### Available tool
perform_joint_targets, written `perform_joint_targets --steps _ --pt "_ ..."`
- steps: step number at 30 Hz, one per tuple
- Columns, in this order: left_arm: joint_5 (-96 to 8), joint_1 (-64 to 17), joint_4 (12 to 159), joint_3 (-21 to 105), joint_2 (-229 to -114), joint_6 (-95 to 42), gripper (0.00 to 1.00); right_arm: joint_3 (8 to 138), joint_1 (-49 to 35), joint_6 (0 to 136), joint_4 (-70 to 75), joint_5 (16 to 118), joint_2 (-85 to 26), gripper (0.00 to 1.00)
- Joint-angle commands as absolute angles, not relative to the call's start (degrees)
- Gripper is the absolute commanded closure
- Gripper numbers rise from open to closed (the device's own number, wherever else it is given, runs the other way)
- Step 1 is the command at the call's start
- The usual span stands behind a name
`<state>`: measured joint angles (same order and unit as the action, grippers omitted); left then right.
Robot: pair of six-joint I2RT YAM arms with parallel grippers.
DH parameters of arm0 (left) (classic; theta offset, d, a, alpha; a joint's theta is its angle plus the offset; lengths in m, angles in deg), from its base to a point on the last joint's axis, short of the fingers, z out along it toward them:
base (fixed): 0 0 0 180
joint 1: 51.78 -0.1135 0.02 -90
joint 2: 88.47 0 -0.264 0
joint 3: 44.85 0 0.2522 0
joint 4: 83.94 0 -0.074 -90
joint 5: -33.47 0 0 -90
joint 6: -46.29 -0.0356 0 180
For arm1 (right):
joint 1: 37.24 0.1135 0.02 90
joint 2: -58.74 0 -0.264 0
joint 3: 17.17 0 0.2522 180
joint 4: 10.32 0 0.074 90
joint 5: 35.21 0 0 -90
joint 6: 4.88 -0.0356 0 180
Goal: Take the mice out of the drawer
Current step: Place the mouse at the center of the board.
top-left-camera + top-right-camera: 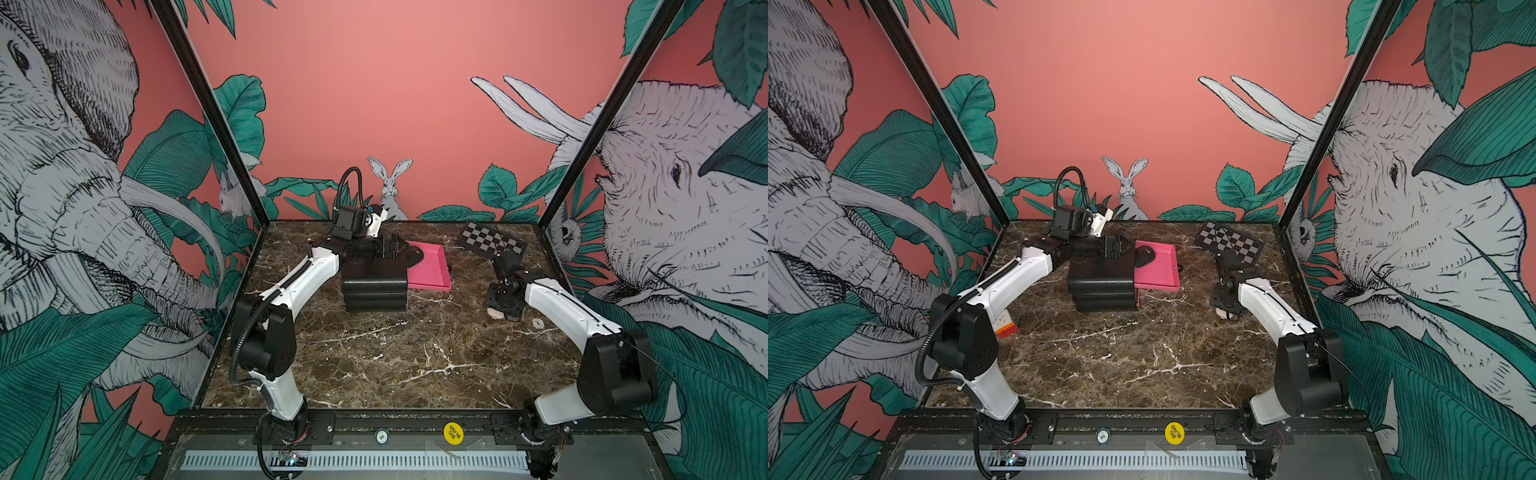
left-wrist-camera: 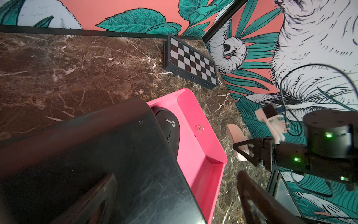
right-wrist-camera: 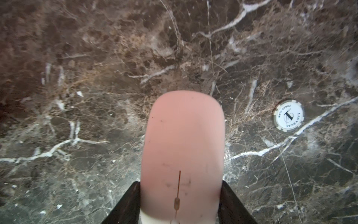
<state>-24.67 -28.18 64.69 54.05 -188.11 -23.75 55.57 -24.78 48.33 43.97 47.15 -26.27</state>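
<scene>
The pale pink mouse (image 1: 494, 312) is in my right gripper. I need to pull it back toward my base next and lower it onto the bare marble there to let it go.
A pink drawer (image 1: 434, 272) (image 1: 1165, 272) (image 2: 199, 153) stands pulled out to the right of a black drawer cabinet (image 1: 374, 286) (image 2: 116, 155). One black mouse (image 1: 415, 255) (image 1: 1144, 255) (image 2: 168, 131) lies in the drawer's back end, half under the cabinet top. My left gripper (image 1: 392, 247) (image 1: 1119, 246) hovers over the cabinet top, open and holding nothing; both fingers show blurred. My right gripper (image 3: 180, 186) (image 1: 500, 309) is shut on a pale pink mouse (image 3: 183, 147) (image 2: 235, 133) (image 1: 494, 312), low over the marble to the right of the drawer.
A folded chessboard (image 1: 492, 243) (image 2: 190, 61) lies at the back right. A white poker chip (image 3: 288, 115) (image 1: 538, 323) sits on the marble just beside the held mouse. An orange and white block (image 1: 1005, 326) lies by the left arm. Walls enclose three sides.
</scene>
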Motion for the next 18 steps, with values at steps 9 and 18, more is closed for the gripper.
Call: perform_joint_targets --steps 9,18 --pt "-26.38 -28.23 60.15 53.28 -187.87 -22.42 0.01 49.54 -25.13 58.83 38.42 51.23 -23.86 0.49" --pt "-26.82 -28.22 59.98 53.02 -188.05 -22.37 0.01 37.4 -24.42 57.71 35.88 59.8 -14.01 0.5"
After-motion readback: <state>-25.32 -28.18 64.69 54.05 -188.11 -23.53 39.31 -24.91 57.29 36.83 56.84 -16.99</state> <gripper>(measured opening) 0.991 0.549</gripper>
